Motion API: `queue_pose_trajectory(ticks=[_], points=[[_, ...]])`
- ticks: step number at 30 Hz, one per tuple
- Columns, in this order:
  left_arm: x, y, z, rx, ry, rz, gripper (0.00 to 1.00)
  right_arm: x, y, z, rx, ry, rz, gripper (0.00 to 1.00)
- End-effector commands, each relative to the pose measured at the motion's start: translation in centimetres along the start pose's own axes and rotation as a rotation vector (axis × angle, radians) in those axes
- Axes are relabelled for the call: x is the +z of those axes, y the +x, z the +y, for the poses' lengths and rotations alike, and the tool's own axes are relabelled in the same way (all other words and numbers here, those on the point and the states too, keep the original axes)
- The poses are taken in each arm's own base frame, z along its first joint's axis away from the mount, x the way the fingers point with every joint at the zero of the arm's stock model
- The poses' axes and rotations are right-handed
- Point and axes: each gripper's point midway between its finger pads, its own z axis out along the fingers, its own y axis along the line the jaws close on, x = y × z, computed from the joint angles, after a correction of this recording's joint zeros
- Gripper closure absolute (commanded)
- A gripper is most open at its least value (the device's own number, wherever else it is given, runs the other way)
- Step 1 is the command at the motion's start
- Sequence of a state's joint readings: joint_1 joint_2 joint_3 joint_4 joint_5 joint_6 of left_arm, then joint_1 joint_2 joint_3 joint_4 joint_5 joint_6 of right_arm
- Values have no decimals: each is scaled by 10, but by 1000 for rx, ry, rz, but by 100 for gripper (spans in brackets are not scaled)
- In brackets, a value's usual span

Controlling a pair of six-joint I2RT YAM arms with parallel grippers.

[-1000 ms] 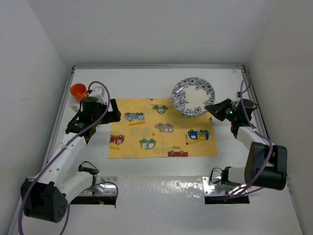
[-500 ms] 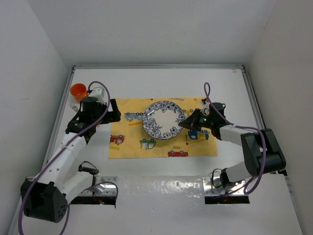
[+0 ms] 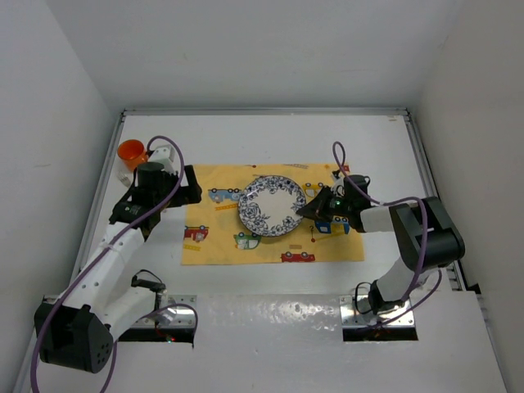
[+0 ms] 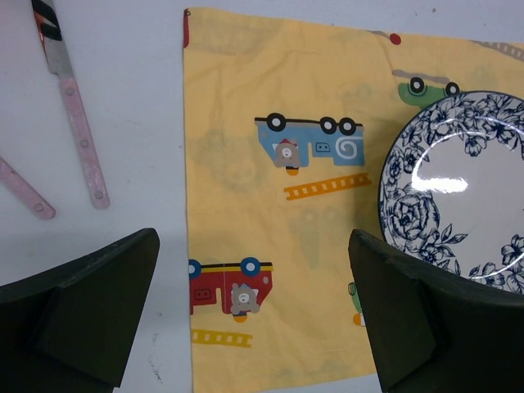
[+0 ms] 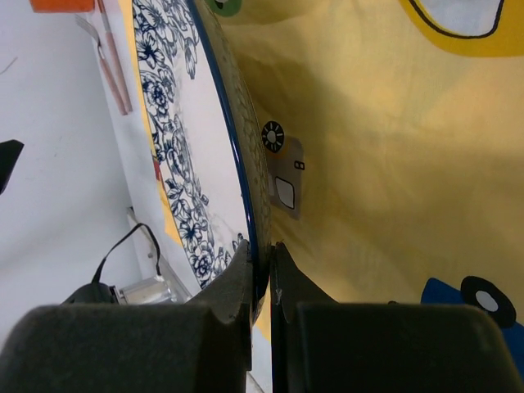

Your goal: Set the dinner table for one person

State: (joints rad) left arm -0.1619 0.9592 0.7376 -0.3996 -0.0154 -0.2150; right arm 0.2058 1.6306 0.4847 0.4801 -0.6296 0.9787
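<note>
The right gripper moves down a little next, sets the pinched plate rim on the yellow placemat and opens, because that rim still hangs above the mat.
A blue-and-white floral plate (image 3: 273, 206) sits over the middle of the yellow car-print placemat (image 3: 221, 237) on the white dinner table (image 3: 270, 327). My right gripper (image 3: 313, 210) is shut on the plate's right rim; in the right wrist view its fingers (image 5: 237, 278) pinch the rim (image 5: 246, 205) just above the mat. My left gripper (image 3: 193, 185) is open and empty over the mat's upper left part (image 4: 270, 221). The plate's edge shows in the left wrist view (image 4: 458, 188).
An orange cup (image 3: 132, 152) stands at the far left by the rail. Pink-handled cutlery (image 4: 78, 123) lies on the table left of the mat. Metal rails edge the table (image 3: 426, 180).
My right gripper carried the plate from the mat's far right corner leftward to its middle and lowered it. The left arm has not moved.
</note>
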Motion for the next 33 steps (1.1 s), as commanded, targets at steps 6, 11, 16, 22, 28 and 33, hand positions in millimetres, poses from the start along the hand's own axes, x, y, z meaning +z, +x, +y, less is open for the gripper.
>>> queue_pose_trajectory(ticks=[6,11,16,22,28,33], points=[[-2,-12,1,-7,-1,-53,0,3,-9,30,-110,-147,-18,100],[-2,-12,1,-9,-4,-55,0,10,0,8,-86,-100,8,100],[-2,-10,1,-8,-3,-52,0,15,2,-6,-92,-57,23,86],[-2,-11,3,-14,-13,-55,0,12,-1,-18,-136,28,24,49],[-3,-8,1,-80,-19,-32,0,-17,-20,-28,-300,267,40,28],[-4,-27,12,-161,-128,-35,1,-58,-70,-19,-434,505,-100,23]])
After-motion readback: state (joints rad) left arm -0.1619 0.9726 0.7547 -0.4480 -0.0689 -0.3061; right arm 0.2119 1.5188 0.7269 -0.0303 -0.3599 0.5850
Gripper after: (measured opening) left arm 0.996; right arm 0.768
